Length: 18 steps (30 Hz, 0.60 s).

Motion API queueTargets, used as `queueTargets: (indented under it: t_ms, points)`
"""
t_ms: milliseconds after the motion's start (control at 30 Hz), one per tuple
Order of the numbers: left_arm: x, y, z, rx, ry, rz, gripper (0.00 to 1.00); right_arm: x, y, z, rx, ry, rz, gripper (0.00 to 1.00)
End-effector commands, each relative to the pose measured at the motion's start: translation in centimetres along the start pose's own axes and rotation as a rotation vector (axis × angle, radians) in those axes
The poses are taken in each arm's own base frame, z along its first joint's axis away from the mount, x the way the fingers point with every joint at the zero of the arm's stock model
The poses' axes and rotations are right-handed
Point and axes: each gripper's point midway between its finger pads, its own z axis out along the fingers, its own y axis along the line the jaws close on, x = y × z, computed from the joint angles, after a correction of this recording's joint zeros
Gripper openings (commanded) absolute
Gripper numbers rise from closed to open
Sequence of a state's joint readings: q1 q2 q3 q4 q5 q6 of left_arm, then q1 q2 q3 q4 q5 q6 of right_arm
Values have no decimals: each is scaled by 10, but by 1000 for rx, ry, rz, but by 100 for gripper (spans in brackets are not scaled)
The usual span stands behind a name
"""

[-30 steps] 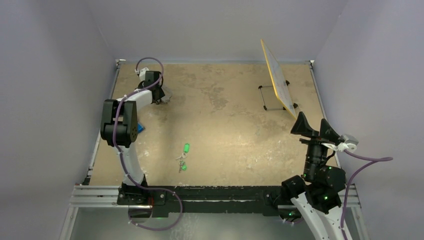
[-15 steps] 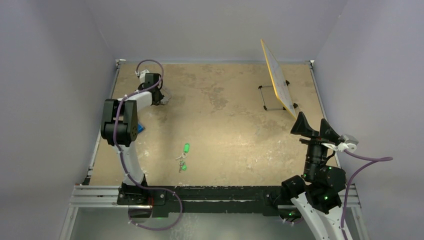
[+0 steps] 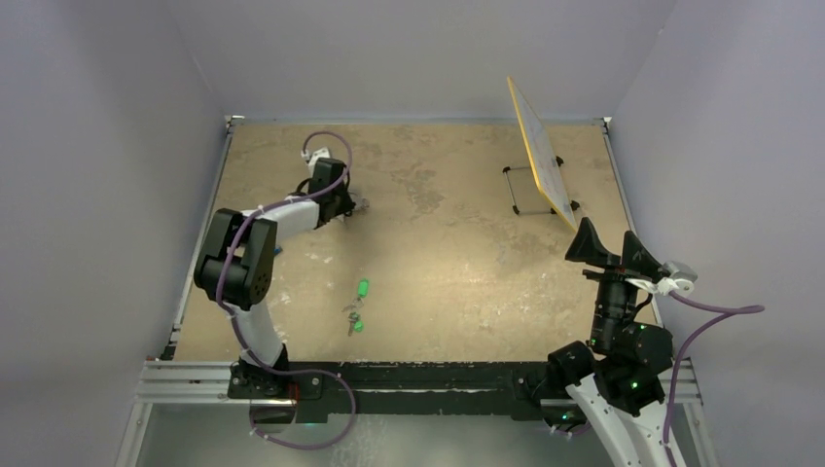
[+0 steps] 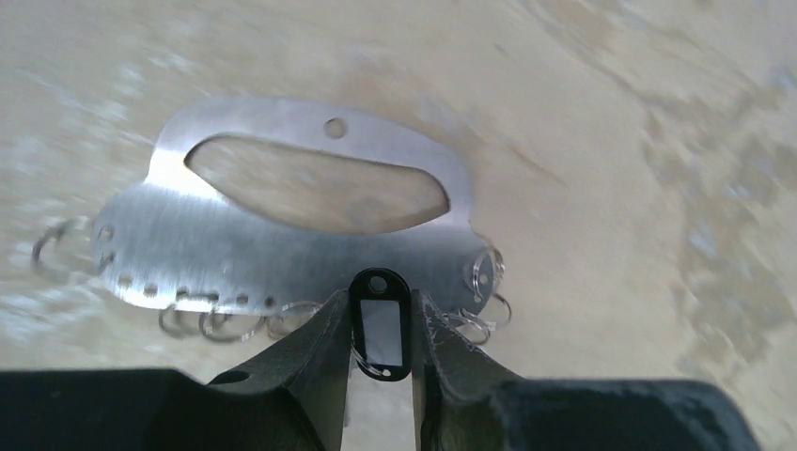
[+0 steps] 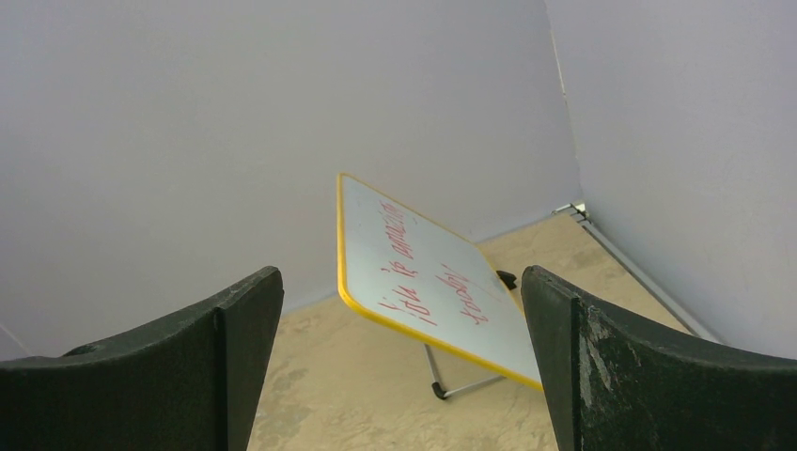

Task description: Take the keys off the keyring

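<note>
My left gripper moves back over the clear tabletop beside the green tags next, to its right in the top view, and releases the black key tag [image 4: 380,324].
The keyring [image 4: 282,244] is a flat pale metal piece with a large oval opening. It lies on the table, with small wire rings [image 4: 484,272] strung through holes along its near edge. My left gripper [image 4: 380,329] is shut on a small black key tag [image 4: 380,324] with a pale window, which hangs at that near edge. No silver blade shows. In the top view the left gripper [image 3: 348,208] is at the table's back middle-left. My right gripper [image 3: 608,248] is open and empty, raised at the right edge, and it also shows in the right wrist view [image 5: 402,357].
A small key bunch with bright green tags [image 3: 358,306] lies near the front middle of the tan table [image 3: 457,263]. A yellow-framed whiteboard [image 3: 540,156] on a wire stand is at the back right, and it shows in the right wrist view [image 5: 423,272]. Walls enclose the table.
My left arm has swung from the back left corner to the right and a little nearer, with its gripper low over the table. The right arm has not moved.
</note>
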<state>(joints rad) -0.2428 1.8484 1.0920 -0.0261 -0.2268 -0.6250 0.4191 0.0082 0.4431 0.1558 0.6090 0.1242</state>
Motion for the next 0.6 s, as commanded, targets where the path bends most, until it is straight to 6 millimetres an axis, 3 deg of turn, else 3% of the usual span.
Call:
queueTargets:
  t_ms: [0,167,300,467,567]
  points:
    - [7,-45,-28,148,-45,-59,7,-23,6,-1,-29,-48,37,99]
    - [44,-76,-53,233,-20,-29,7,-28,24,-3,-123,-39,43,99]
    - [71,-105,-75,310,-5,10,6,-21,57,3,-241,88,74,99]
    - [87,-137,-99,393,-9,56,6,5,95,8,-335,323,130,99]
    - [94,-154,-107,434,-6,93,6,29,116,1,-425,424,175,99]
